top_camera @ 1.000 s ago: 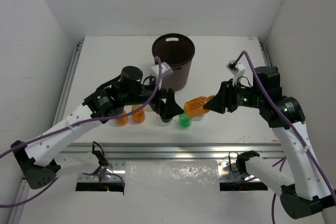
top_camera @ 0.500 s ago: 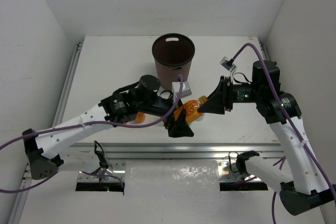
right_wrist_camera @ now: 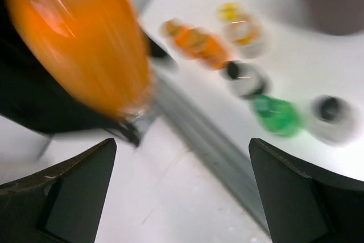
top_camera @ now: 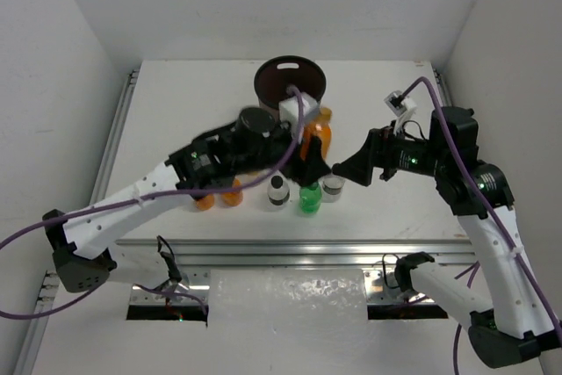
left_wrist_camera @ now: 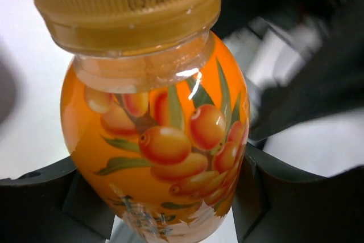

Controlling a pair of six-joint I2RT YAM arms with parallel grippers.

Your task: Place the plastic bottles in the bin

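The orange bottle is still short of the bin's rim, so my left gripper will next carry it outward over the bin's open top (top_camera: 283, 82) and let it go.
My left gripper (top_camera: 313, 157) is shut on an orange bottle (top_camera: 319, 133) and holds it in the air beside the near right of the bin (top_camera: 262, 87), a dark brown bucket. In the left wrist view that bottle (left_wrist_camera: 159, 140) fills the frame, with a finger (left_wrist_camera: 284, 192) pressed on each side. My right gripper (top_camera: 344, 169) stands open and holds nothing, just right of the held bottle (right_wrist_camera: 79, 44). On the table stand two orange bottles (top_camera: 218, 196), a dark-labelled bottle (top_camera: 278, 191), a green bottle (top_camera: 308, 198) and another clear bottle (top_camera: 332, 187). A yellow-capped bottle (right_wrist_camera: 230, 12) shows in the right wrist view.
White walls close in the table on the left, back and right. A metal rail (top_camera: 290, 248) runs along the near edge in front of the standing bottles. My left arm (top_camera: 158, 186) stretches over the two orange bottles.
The orange bottle passed from my right gripper to my left. The right opened and drew back a little; the left shut on it and lifted it toward the bin.
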